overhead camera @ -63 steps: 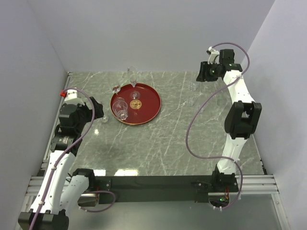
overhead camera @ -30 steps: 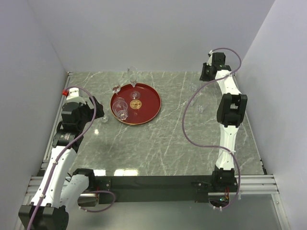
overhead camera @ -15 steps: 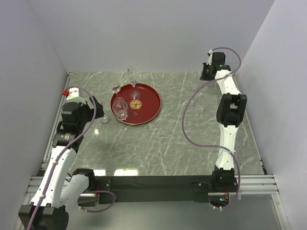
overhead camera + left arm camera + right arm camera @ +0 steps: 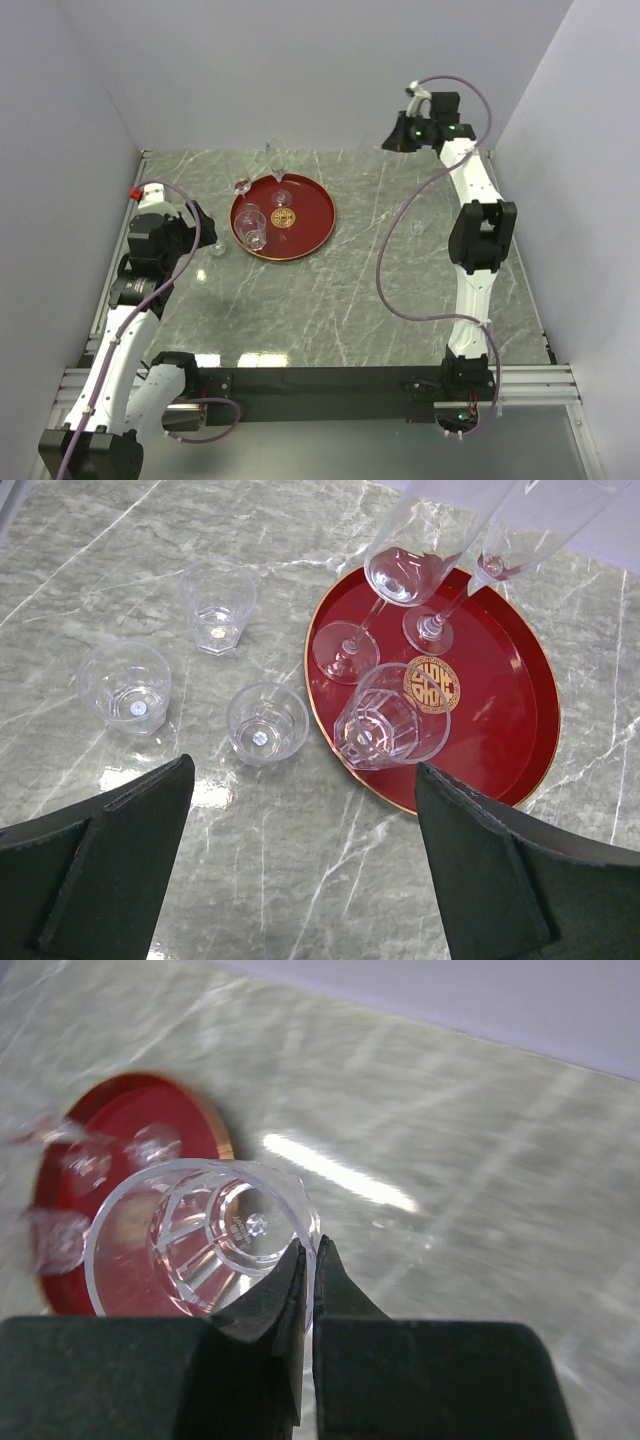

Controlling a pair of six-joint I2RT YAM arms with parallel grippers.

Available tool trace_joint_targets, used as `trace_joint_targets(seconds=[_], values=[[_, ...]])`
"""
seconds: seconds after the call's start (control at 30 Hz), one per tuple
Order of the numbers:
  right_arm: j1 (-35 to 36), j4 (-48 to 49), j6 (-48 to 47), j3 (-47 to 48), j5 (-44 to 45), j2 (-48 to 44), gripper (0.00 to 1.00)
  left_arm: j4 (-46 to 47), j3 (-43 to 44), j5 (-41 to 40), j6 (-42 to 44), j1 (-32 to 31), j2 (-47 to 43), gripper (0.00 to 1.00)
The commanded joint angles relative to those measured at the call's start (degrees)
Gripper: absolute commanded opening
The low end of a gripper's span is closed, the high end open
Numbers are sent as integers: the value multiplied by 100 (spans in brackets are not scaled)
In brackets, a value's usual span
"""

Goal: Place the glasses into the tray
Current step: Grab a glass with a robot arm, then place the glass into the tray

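Note:
My right gripper should next move the tumbler down and to the left in the top view and let go of it, because the tray's empty side is there.
The dark-red tray lies at the back left of the marble table, and in the left wrist view the tray holds a tumbler, a stemmed glass and a tall narrow glass. Three more glasses stand on the table left of it. My left gripper hovers open above the table near them. My right gripper is raised at the back right and is shut on the rim of a clear faceted tumbler, with the tray blurred beyond.
One small glass stands alone on the right side of the table beside the right arm. White walls close in the back and both sides. The black rail with the arm bases runs along the near edge.
My right gripper closed on the tumbler's rim, lifted it off the table and swung left along the back wall. The left arm has stayed where it was.

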Motion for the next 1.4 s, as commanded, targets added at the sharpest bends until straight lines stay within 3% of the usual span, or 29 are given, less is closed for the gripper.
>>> trace_joint_targets(seconds=[0.0,0.2,0.43,0.83,1.37], values=[[465,-57,-362,-108,-920,-311,0,232,-25,-39,127,21,-109,97],[1106,-206,-547,76,-684,-162,0,232,-33,-39,127,21,-118,97],[1678,-382,-740,567,239,304,0,240,-33,5,127,30,-126,97],[2083,30,-890,955,1909,805,0,249,-24,49,118,30,-65,97],[2250,373,-1066,1061,2279,1201,0,249,-16,49,135,30,49,97]])
